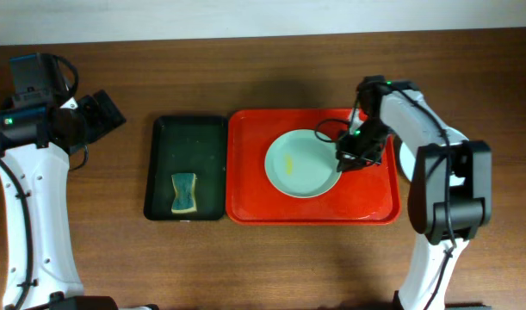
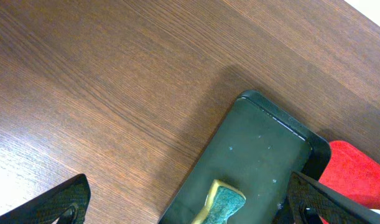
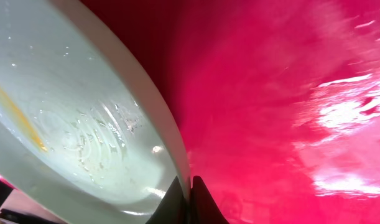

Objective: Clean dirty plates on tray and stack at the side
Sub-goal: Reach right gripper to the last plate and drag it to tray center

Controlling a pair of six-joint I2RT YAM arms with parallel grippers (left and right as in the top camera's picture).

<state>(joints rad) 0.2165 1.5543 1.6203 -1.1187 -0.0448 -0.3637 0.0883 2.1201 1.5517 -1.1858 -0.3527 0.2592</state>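
Observation:
The plate has a yellowish smear on it, so my left gripper will next move toward the right in the overhead view and go down to close on the sponge's middle (image 1: 184, 192) (image 2: 217, 210).
One pale blue-green plate (image 1: 297, 168) with a yellowish smear lies in the red tray (image 1: 245, 207). My right gripper (image 1: 347, 159) is at the plate's right rim. In the right wrist view its fingers (image 3: 188, 199) are shut on the plate's rim (image 3: 71, 112), over the red tray floor (image 3: 270, 93). A pale plate edge (image 1: 405, 159) shows just right of the tray, mostly hidden by the right arm. My left gripper (image 1: 108, 110) is open and empty, above the bare table at the far left; the left wrist view shows its fingers (image 2: 190, 202) wide apart.
A narrow dark green tray (image 1: 189, 138) sits left of the red tray and also shows in the left wrist view (image 2: 258, 149). A yellow and green sponge (image 1: 184, 193) lies in it, seen too in the left wrist view (image 2: 224, 202). The table is brown wood.

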